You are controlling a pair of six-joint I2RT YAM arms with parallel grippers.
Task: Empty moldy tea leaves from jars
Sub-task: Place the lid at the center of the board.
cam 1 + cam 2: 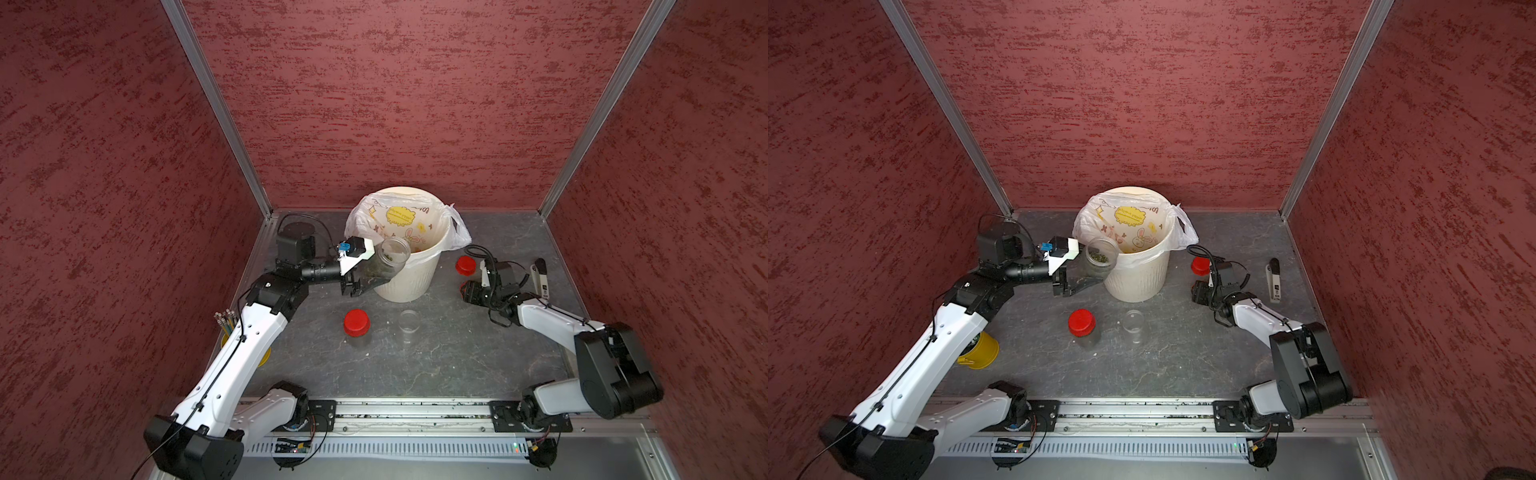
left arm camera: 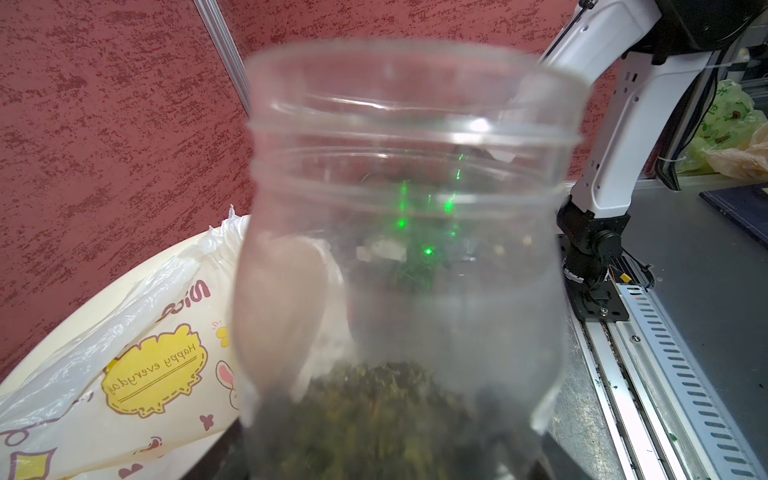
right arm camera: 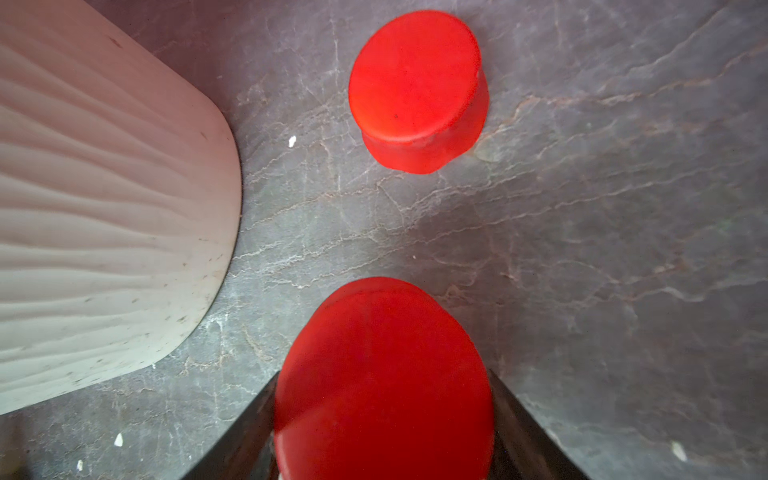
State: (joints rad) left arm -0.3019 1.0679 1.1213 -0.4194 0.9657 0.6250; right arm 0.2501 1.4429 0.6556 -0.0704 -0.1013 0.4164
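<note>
The bare tabletop just short of the loose red cap [image 3: 415,87] is clear, so my right gripper next lowers the red cap there and releases it.
My left gripper [image 1: 370,282] is shut on an open clear jar [image 1: 392,257], tilted with its mouth toward the left rim of the cream bin [image 1: 411,286]. Moldy tea leaves [image 2: 374,415] lie dark and crumbly low in that jar [image 2: 407,187]. A second jar with a red cap [image 1: 356,323] stands upright in front of the bin. Beside it stands a bare open jar [image 1: 409,322]. Right of the bin, my right gripper [image 3: 382,440] is shut on a red cap [image 3: 382,374], just short of a loose red cap [image 3: 415,87] on the table.
The bin [image 1: 1138,282] holds a white printed bag [image 1: 1129,224] and sits at the back middle. A yellow cup of pencils [image 1: 980,351] stands under my left arm. A small black-and-white tool [image 1: 540,278] lies at the right edge. Red walls close in three sides.
</note>
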